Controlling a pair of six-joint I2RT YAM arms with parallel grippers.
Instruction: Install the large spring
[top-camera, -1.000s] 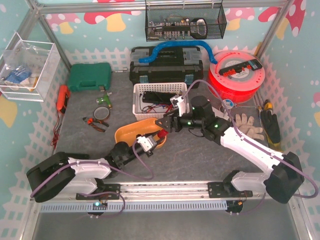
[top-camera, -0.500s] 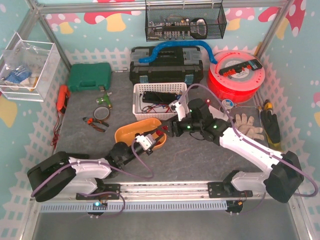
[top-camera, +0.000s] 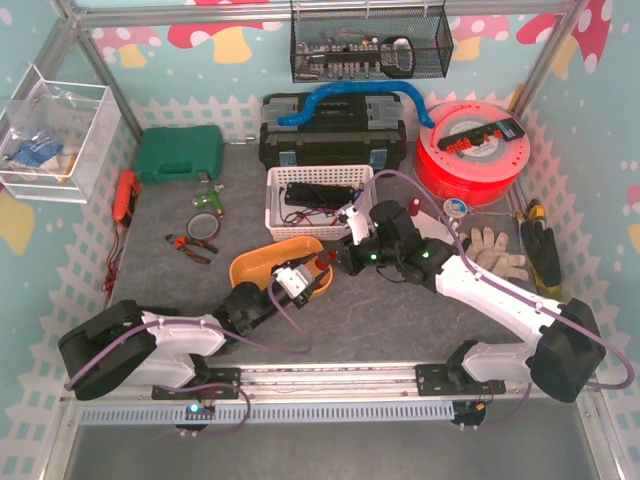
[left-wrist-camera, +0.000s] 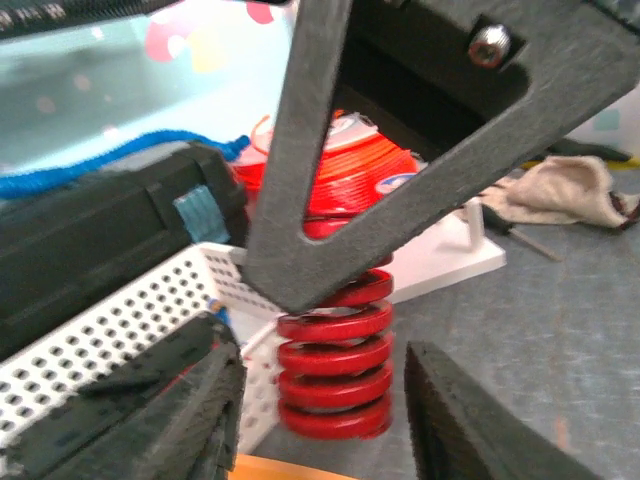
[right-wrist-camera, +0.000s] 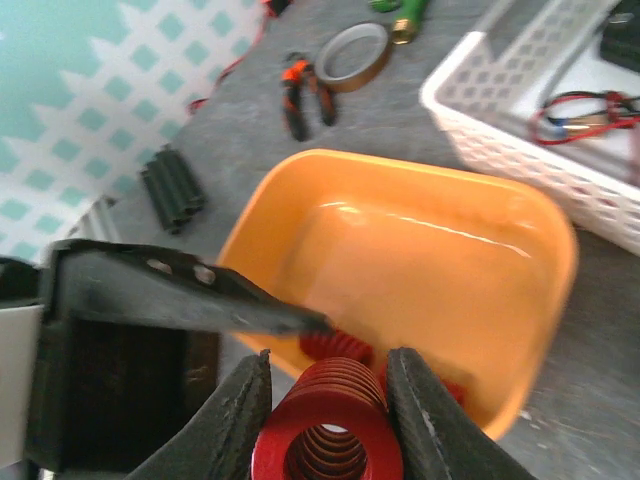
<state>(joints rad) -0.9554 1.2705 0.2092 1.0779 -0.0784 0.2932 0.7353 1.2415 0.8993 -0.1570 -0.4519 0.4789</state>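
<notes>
Next, the right gripper goes to the right in the top view and down over the white board's post by the gloves, since that post stands bare.
The large spring (left-wrist-camera: 335, 365) is a red coil held in the air over the right rim of the orange tray (top-camera: 250, 268). My right gripper (right-wrist-camera: 330, 405) is shut on it, with a finger pressed against each side of the large spring (right-wrist-camera: 328, 440). My left gripper (left-wrist-camera: 325, 400) stands open around the lower coils, with a gap on each side between pad and spring. A dark finger (left-wrist-camera: 330, 180) of the right gripper covers the spring's top in the left wrist view. Both grippers meet at the tray in the top view, around the spring (top-camera: 322, 264).
A smaller red spring (right-wrist-camera: 335, 345) lies in the orange tray (right-wrist-camera: 420, 250). A white basket (top-camera: 320, 182) with cables stands behind it. Tape roll (right-wrist-camera: 358, 52) and pliers (right-wrist-camera: 305, 95) lie to the left. Red spool (top-camera: 475, 150) and black toolbox (top-camera: 335, 135) are further back, and the gloves lie to the right.
My right gripper has come down to the spring held by the left gripper and shut on it. The left gripper's jaws have parted slightly from the coils.
</notes>
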